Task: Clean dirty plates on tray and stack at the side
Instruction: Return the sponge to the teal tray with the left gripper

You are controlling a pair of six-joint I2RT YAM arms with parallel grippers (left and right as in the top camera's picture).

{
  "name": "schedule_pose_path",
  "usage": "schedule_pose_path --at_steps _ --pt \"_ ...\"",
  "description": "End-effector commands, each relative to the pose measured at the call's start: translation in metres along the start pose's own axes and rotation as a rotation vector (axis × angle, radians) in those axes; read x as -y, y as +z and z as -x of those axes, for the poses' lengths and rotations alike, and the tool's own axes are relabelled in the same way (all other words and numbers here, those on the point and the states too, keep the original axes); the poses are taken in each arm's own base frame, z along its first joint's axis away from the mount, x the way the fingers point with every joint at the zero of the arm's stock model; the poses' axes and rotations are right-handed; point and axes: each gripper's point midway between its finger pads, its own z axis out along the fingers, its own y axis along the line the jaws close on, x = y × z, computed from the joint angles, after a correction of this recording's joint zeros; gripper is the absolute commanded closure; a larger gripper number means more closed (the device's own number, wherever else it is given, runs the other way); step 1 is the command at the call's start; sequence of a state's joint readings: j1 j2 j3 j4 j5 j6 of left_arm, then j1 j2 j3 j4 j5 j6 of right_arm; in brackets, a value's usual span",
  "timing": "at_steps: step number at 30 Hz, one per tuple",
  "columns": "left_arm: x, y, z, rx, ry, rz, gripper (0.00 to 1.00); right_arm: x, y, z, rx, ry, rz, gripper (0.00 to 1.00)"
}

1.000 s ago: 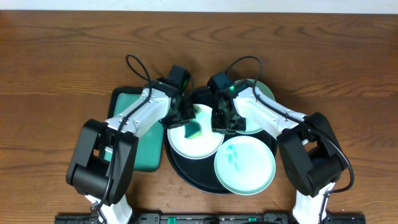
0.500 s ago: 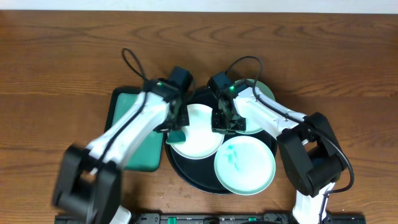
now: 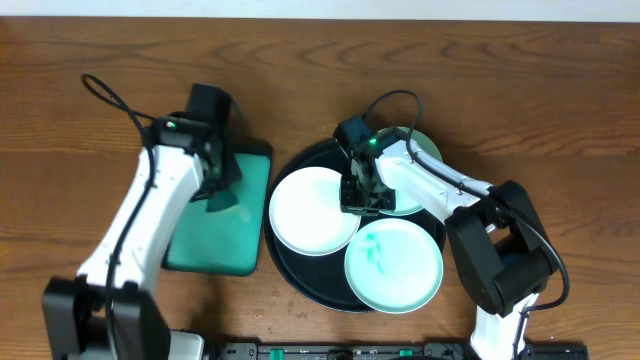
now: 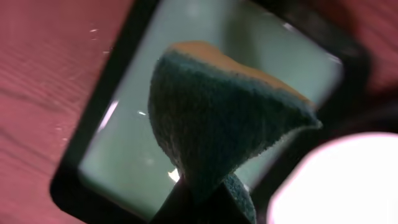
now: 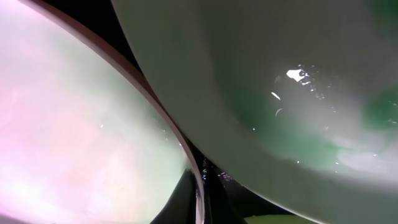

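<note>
The white plate already looks clean, so my left gripper should next lower onto the middle of the teal-green rectangular tray (image 3: 218, 215) and release the dark teal sponge.
The white plate (image 3: 312, 210) lies on the left of the black tray (image 3: 300, 278) and looks clean. A mint plate with teal smears (image 3: 393, 265) sits at the tray's front right. A second mint plate (image 3: 410, 185) lies at the back right, partly under the right arm. My right gripper (image 3: 357, 196) is shut on the white plate's right rim; the rim (image 5: 81, 124) runs between the fingers (image 5: 202, 193), with the mint plate (image 5: 280, 93) beside it. My left gripper (image 3: 220, 195) is shut on a dark teal sponge (image 4: 217, 124) above the teal-green rectangular tray (image 4: 118, 149).
The teal-green rectangular tray (image 3: 210, 245) sits just left of the black tray. Brown wood tabletop (image 3: 560, 120) lies all around. Arm cables loop over the back of both trays.
My left gripper has lifted the sponge off the white plate and swung left over the teal-green tray. The white plate now shows no smear. The right arm has not moved.
</note>
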State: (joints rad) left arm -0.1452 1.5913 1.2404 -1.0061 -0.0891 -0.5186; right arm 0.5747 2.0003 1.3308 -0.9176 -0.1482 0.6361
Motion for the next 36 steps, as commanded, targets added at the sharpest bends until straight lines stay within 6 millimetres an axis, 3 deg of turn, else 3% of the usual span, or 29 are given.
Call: schedule_pose_path --at_steps 1,10,14,15,18,20,25,30,36 --pt "-0.013 0.022 0.006 -0.045 0.006 0.062 0.93 0.008 0.014 -0.002 -0.012 0.017 -0.059 0.99" --pt "-0.004 0.085 -0.002 -0.181 0.036 0.102 0.92 0.009 0.014 -0.002 -0.014 0.017 -0.06 0.99" --pt "-0.002 0.088 -0.002 -0.185 0.035 0.094 0.93 0.009 0.014 -0.002 -0.014 0.018 -0.06 0.99" --pt "0.0 0.088 -0.003 -0.188 0.035 0.087 0.86 0.009 0.014 -0.002 -0.014 0.017 -0.06 0.99" --pt "0.0 0.086 -0.006 -0.203 0.034 0.081 0.45 0.009 0.014 -0.002 -0.014 0.017 -0.06 0.99" --pt "-0.001 0.082 -0.008 -0.209 0.034 0.078 0.39 0.009 0.014 -0.002 -0.014 0.017 -0.06 0.99" --pt "-0.005 0.044 -0.005 -0.146 0.03 0.042 0.36 0.008 0.014 -0.001 -0.008 0.009 -0.056 0.99" --pt "-0.012 -0.035 -0.006 0.033 0.025 -0.067 0.23 0.005 0.014 0.002 0.004 0.007 -0.046 0.98" --pt "-0.026 -0.109 -0.027 0.219 0.033 -0.19 0.21 0.0 -0.003 0.005 0.044 -0.01 -0.016 0.98"
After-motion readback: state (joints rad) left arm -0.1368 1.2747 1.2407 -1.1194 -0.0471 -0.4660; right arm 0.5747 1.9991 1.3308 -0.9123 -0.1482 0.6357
